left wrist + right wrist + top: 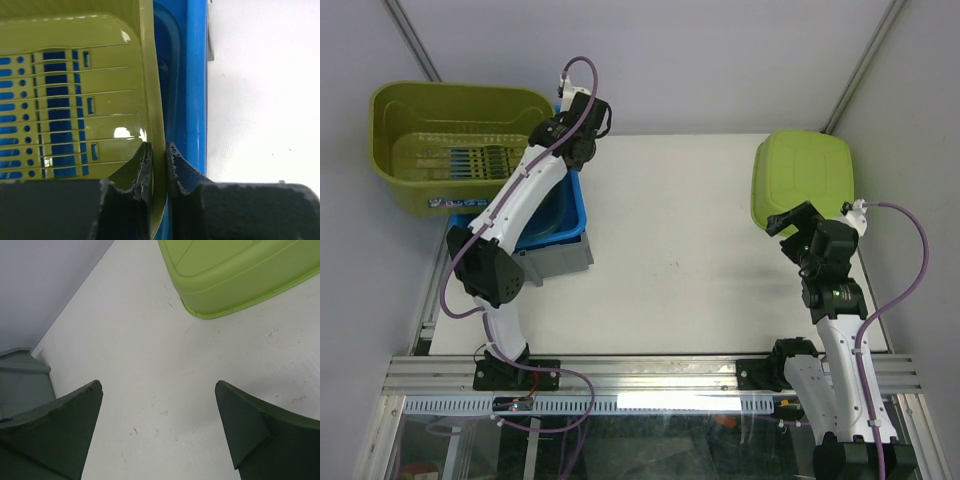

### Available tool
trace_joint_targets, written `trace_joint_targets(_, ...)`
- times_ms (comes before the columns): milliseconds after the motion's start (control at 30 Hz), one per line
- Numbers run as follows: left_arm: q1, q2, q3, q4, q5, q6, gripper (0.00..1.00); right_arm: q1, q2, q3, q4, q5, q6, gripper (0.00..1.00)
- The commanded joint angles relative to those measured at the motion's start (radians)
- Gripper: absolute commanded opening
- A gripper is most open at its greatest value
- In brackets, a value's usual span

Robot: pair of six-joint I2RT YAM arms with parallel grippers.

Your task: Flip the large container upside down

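Note:
The white table is bare below the left gripper and to its right in the top view, so the left gripper should next swing the tub that way, lower it and let it go.
The large container (450,140) is an olive-green tub with a slotted bottom, open side up at the far left, resting partly on a blue bin (555,215). My left gripper (560,128) is shut on its right wall. In the left wrist view the fingers pinch that thin green wall (155,100) at the gripper (159,150), with the tub's slotted floor (75,100) to the left and the blue bin (192,100) to the right. My right gripper (792,222) is open and empty; in the right wrist view it (159,390) hovers over bare white table.
A lime-green container (802,180) lies bottom up at the far right of the table, just beyond my right gripper; it also shows in the right wrist view (235,270). A grey box (560,262) sits under the blue bin. The white table (670,250) lies between the arms.

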Motion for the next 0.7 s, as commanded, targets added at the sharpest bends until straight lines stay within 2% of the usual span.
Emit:
trace_joint_targets(0, -0.060, -0.066, 0.137, 0.001, -0.078, 0.083, 0.02, 0.002, -0.006, 0.022, 0.027, -0.012, 0.008, 0.99)
trace_joint_targets(167, -0.204, -0.049, 0.269, -0.009, -0.207, 0.201, 0.00, 0.003, -0.005, 0.019, 0.031, -0.023, 0.024, 0.99)
trace_joint_targets(333, -0.315, -0.039, 0.400, 0.012, -0.243, 0.260, 0.00, 0.003, -0.012, 0.014, 0.029, -0.027, 0.031, 0.99)
trace_joint_targets(500, -0.463, -0.062, 0.415, 0.206, -0.379, 0.448, 0.00, 0.002, -0.025, 0.011, 0.021, -0.023, 0.030, 0.99)
trace_joint_targets(667, -0.605, -0.059, 0.412, 0.349, -0.374, 0.571, 0.00, 0.003, -0.036, 0.020, 0.003, -0.017, 0.031, 0.99)
